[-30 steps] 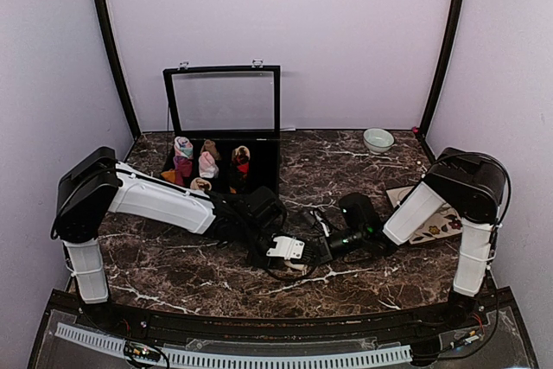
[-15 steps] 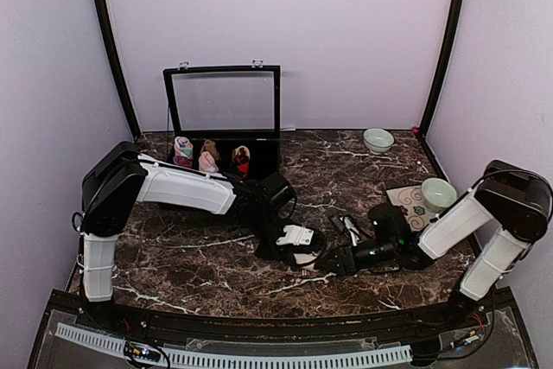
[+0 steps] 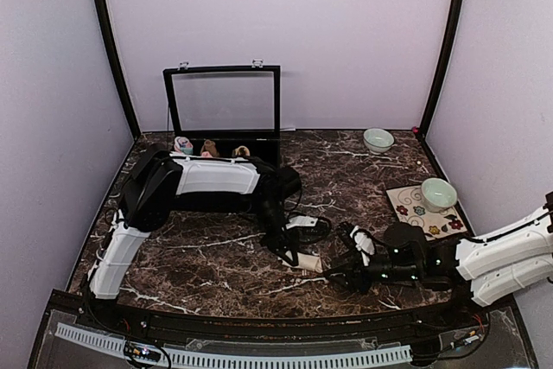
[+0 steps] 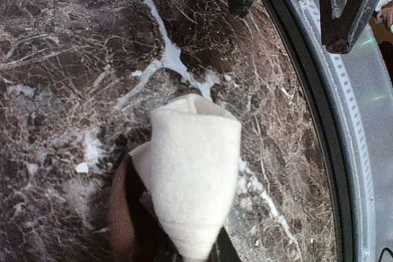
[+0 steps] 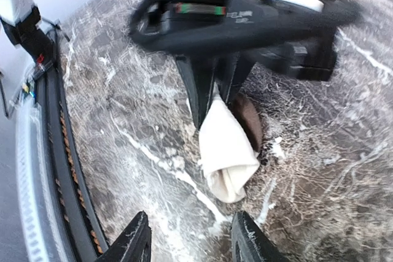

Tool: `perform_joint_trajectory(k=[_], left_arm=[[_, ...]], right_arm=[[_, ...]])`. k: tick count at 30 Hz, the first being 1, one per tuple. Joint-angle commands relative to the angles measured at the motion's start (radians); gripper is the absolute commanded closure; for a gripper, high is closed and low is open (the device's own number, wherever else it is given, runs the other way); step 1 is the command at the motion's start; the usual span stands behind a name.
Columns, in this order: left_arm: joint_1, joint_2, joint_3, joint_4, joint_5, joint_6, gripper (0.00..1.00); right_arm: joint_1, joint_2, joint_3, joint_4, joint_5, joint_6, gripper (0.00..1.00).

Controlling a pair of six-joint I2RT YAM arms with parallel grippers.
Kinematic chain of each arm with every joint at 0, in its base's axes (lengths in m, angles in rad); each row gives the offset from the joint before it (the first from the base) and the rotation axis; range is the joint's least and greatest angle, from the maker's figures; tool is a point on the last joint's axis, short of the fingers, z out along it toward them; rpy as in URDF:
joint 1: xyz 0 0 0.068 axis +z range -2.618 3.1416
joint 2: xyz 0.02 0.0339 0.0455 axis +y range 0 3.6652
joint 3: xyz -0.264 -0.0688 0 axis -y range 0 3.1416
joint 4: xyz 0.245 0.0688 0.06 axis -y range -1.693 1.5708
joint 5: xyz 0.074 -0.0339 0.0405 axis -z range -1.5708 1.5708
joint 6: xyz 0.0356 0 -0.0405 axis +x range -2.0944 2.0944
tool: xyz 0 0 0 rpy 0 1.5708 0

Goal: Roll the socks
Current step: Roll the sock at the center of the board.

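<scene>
My open right gripper moves across and closes there next. The cream sock's loose end lies to the left of it in the top view.
My left gripper is shut on a cream sock with a brown end, and holds it low over the marble table near the front. In the left wrist view the cream sock hangs folded into a loose roll from the jaws at the bottom edge, its brown part to the left. My right gripper is open and empty, a short way to the right of the sock. It sits low by the front edge. The black argyle socks do not show clearly.
An open black box at the back left holds several rolled sock bundles. A pale bowl stands at the back right. Another bowl sits on a flowered mat. The table's black front rim is close.
My left gripper has turned nearly in place and closed on the cream sock. My right arm has dropped low and drawn back to the right, and its gripper now faces the sock.
</scene>
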Motion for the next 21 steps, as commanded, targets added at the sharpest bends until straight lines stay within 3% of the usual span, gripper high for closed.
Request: perform_joint_trajectory(k=[1, 11, 21], left_arm=[[-0.008, 0.184, 0.001, -0.310, -0.087, 0.039, 1.00], [-0.003, 0.219, 0.049, -0.362, -0.090, 0.072, 1.00], [0.003, 0.216, 0.056, -0.331, -0.121, 0.053, 1.00]], right_arm=[[0.084, -0.019, 0.062, -0.155, 0.230, -0.140, 0.56], [0.118, 0.269, 0.299, -0.200, 0.215, -0.404, 0.55], [0.118, 0.397, 0.331, -0.084, 0.101, -0.389, 0.54]])
